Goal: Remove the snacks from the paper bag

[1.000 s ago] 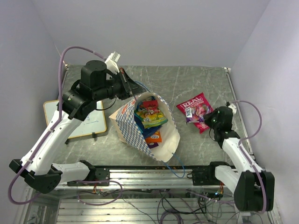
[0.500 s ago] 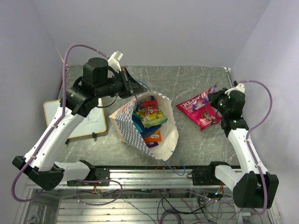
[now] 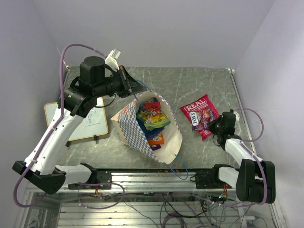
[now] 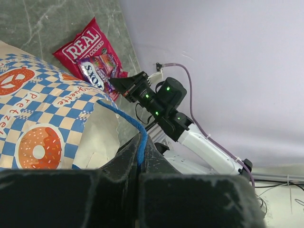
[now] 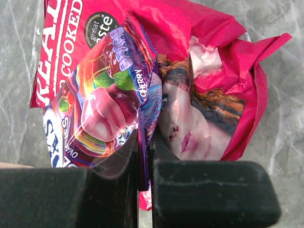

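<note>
The right gripper should next ease outward over the red packet and let go of the purple packet's crimped edge, because the purple packet is clear of the bag.
The paper bag stands open mid-table with several bright snacks inside. My left gripper is shut on the bag's blue cord handle and holds the rim up; its fingertips meet in the left wrist view. A red "REAL" packet lies on the table right of the bag, with a purple packet on top. My right gripper is low over them, shut on the purple packet's crimped edge between its fingertips. The red packet lies underneath.
A white framed writing board lies left of the bag under the left arm. The bag's second blue cord hangs over the front rail. Walls close the table at the back and both sides.
Half a second ago my right gripper held the purple packet slightly lifted and tilted over the red one; now it is lower, with the purple packet resting on the red one. The left gripper shifted only slightly.
</note>
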`<state>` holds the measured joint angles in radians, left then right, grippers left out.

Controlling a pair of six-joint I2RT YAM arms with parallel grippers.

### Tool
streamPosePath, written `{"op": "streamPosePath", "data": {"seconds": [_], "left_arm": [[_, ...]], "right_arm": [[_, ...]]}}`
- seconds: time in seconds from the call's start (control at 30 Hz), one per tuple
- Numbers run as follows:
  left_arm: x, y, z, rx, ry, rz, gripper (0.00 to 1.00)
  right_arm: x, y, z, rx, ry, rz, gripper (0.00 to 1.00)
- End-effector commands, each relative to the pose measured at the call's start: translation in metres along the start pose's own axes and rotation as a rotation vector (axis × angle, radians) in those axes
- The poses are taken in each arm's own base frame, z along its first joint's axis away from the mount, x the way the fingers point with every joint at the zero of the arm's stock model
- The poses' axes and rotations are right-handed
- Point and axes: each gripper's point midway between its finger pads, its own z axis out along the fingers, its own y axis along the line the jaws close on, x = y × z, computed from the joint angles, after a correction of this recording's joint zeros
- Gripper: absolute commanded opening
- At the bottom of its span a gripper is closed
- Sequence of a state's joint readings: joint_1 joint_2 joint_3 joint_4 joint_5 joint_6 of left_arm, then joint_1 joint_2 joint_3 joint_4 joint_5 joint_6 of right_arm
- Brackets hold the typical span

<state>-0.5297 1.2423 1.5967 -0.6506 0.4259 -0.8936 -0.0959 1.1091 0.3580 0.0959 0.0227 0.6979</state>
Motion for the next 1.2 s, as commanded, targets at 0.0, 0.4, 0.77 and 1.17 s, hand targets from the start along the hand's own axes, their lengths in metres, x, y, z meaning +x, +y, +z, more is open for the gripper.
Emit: {"op": "streamPosePath", "data": {"seconds": [0.0,0.4,0.77,1.17], "left_arm": [[-0.009,-0.020,-0.018,0.065,-0.033,0.032,0.07],[-0.008,-0.017,-0.008,0.096,-0.018,-0.022,0.07],[-0.009,-0.025,-0.014,0.125,-0.028,-0.030,0.07],[-0.002,-0.027,-0.015,0.170,-0.008,-0.033,0.07]], "right_arm": [[-0.005,-0.017,-0.002,0.078,-0.039,0.007,0.00],[-0.096,0.086,-0.035,-0.148,-0.196,-0.257,0.04],[-0.055,0.019,0.000,0.075,-0.087,-0.237,0.08],[-0.070,-0.014,-0.044,0.325,-0.067,-0.215,0.75]]}}
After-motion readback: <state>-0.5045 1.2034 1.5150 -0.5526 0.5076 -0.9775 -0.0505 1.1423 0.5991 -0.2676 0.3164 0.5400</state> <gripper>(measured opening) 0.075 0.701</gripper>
